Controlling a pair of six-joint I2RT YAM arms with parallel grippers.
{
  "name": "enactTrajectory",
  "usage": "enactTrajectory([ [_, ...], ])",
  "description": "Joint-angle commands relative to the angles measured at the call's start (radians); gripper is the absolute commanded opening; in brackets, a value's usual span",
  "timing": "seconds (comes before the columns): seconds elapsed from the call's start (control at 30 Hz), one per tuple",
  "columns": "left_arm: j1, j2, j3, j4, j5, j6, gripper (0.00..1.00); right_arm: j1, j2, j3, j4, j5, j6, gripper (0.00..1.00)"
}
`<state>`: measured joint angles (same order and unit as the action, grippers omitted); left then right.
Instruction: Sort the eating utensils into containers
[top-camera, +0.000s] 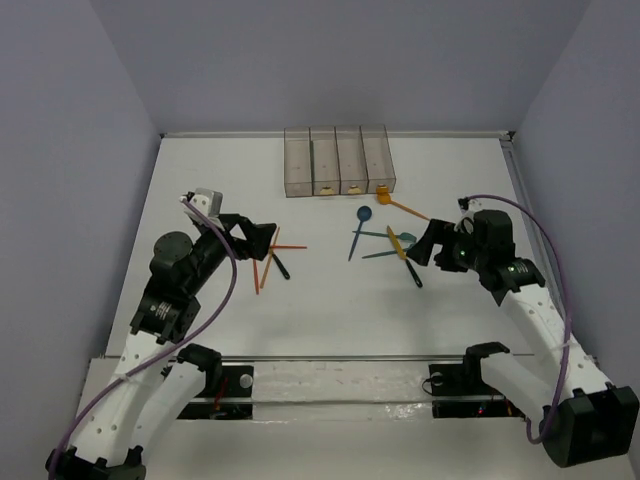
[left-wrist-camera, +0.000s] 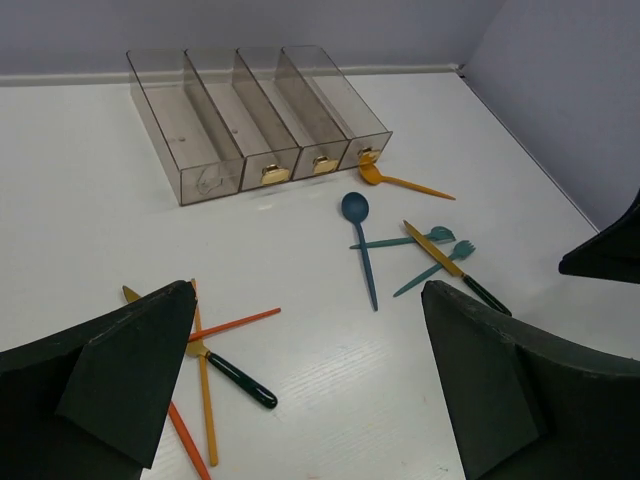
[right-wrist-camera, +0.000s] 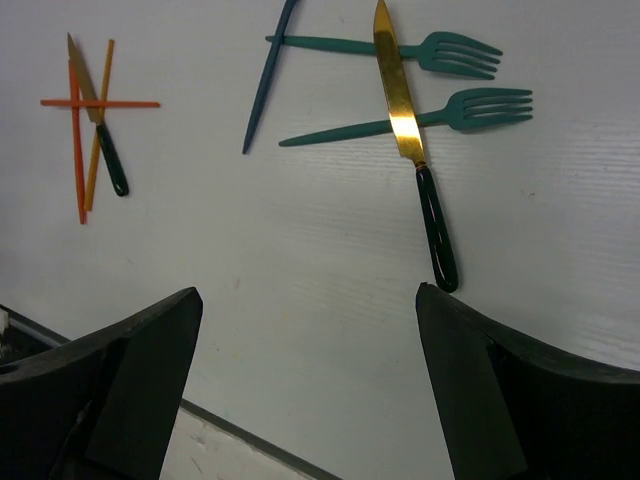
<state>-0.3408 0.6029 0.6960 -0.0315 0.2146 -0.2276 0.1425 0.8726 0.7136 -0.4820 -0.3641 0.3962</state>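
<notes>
The robot should lower the open fingers of its right gripper on either side of the knife's dark green handle (top-camera: 413, 274) (right-wrist-camera: 435, 228) and then close them.
The containers (top-camera: 335, 160), a row of joined clear grey bins, stand at the table's back; they also show in the left wrist view (left-wrist-camera: 260, 115). An orange spoon (left-wrist-camera: 395, 180) lies just in front of them. A blue spoon (left-wrist-camera: 360, 245), two teal forks (right-wrist-camera: 400, 47) (right-wrist-camera: 420, 120) and a gold knife with a dark handle (right-wrist-camera: 410, 130) lie crossed at centre right. Orange-red sticks (left-wrist-camera: 230, 324) and a second dark-handled knife (left-wrist-camera: 235, 378) lie at centre left. My left gripper (top-camera: 262, 240) is open and empty above the left pile. My right gripper (top-camera: 425, 243) is open and empty beside the right pile.
Small yellow pieces (left-wrist-camera: 276, 173) sit at the near ends of three bins. The table's near edge (right-wrist-camera: 230, 425) shows under the right gripper. Walls close in the table at left, back and right. The right arm (left-wrist-camera: 600, 255) shows at the left wrist view's edge.
</notes>
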Motion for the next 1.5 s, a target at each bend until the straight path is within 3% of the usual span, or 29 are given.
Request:
enactTrajectory([
  [0.0, -0.015, -0.029, 0.034, 0.033, -0.021, 0.030, 0.99, 0.115, 0.064, 0.033, 0.023, 0.187, 0.010, 0.94],
  [0.13, -0.024, -0.041, 0.033, 0.010, -0.027, 0.037, 0.99, 0.198, 0.129, 0.040, -0.010, 0.293, 0.033, 0.94],
  [0.33, -0.033, -0.058, 0.027, 0.011, -0.018, 0.039, 0.99, 0.207, 0.206, 0.040, -0.050, 0.395, 0.035, 0.94],
  [0.63, -0.033, -0.077, 0.023, 0.015, -0.012, 0.039, 0.99, 0.247, 0.350, 0.064, -0.044, 0.441, 0.027, 0.91],
  [1.07, -0.052, -0.104, 0.022, 0.010, -0.027, 0.039, 0.99, 0.247, 0.594, 0.093, 0.025, 0.495, 0.009, 0.71],
  [1.17, -0.052, -0.114, 0.022, 0.010, -0.027, 0.040, 0.99, 0.256, 0.626, 0.115, 0.023, 0.495, -0.002, 0.60],
  [1.47, -0.052, -0.115, 0.025, 0.005, -0.038, 0.045, 0.99, 0.307, 0.678, 0.139, 0.025, 0.467, -0.025, 0.48],
])
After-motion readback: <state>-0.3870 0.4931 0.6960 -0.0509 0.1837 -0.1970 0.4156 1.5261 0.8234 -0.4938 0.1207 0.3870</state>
